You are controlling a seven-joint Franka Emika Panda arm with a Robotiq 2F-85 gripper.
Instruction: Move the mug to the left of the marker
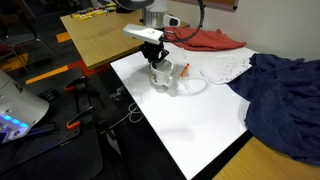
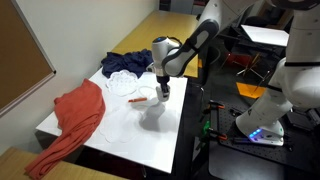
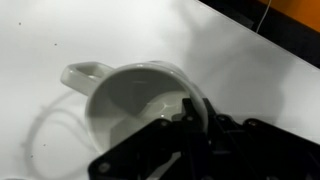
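My gripper moves outward next, sets the mug on the white table beside the orange marker (image 2: 140, 101) and releases the mug's rim, because the mug belongs beside that marker.
A white mug (image 1: 161, 77) is held above the white table (image 1: 190, 125), and it shows in both exterior views. In the wrist view the mug (image 3: 125, 105) is seen from above, empty, with its handle (image 3: 80, 74) pointing left. My gripper (image 1: 155, 58) (image 2: 160, 93) comes down from above, and its fingers (image 3: 192, 128) are shut on the mug's rim, one inside and one outside. An orange marker (image 1: 184, 70) (image 2: 140, 101) lies on the table right beside the mug.
A red cloth (image 2: 75, 120) (image 1: 205, 40) and a dark blue cloth (image 1: 280, 95) (image 2: 125, 63) lie on the table. A white net-like cloth (image 1: 225, 68) and the thin shadow of a cable (image 1: 195, 88) lie near the mug. A wooden table (image 1: 100, 35) stands behind.
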